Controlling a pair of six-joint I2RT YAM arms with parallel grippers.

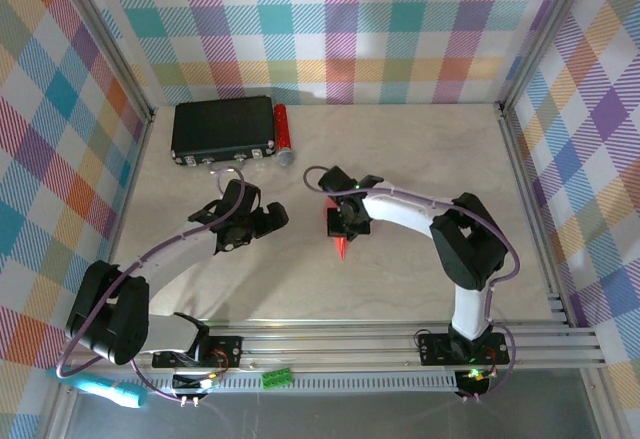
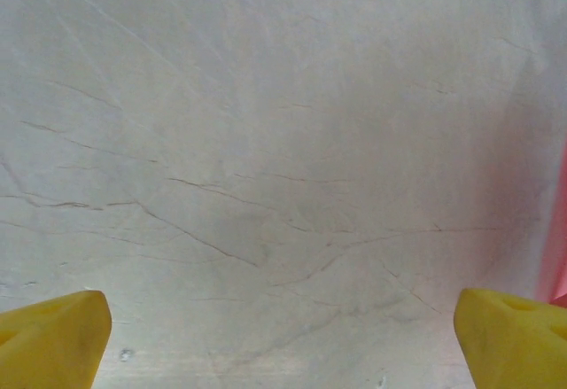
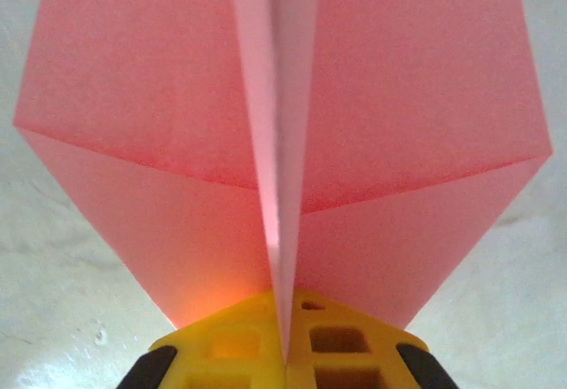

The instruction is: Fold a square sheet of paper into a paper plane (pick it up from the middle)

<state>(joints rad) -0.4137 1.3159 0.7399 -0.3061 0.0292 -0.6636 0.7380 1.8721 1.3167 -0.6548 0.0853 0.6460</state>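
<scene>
The robot's right hand has to take the pink-red sheet outward next, toward the far wall and onto the bare tabletop, and let go of the sheet's middle fold there.
The pink-red sheet is folded into a paper plane point(image 1: 339, 237) near the middle of the table, its sharp tip pointing toward the near edge. My right gripper point(image 1: 346, 215) is shut on it. In the right wrist view the yellow fingers point(image 3: 345, 340) pinch the centre crease of the paper plane point(image 3: 159, 97), and the two wings spread left and right above them. My left gripper point(image 1: 264, 221) hovers to the left of the plane, apart from it. Its yellow fingertips point(image 2: 53, 336) stand wide open over bare table, with a pink edge of the plane point(image 2: 556, 247) at the far right.
A black box point(image 1: 222, 129) lies at the back left, with a small red cylinder point(image 1: 283, 131) with a grey end against its right side. Metal rails point(image 1: 400, 344) run along the near edge, and checked walls close in the other sides.
</scene>
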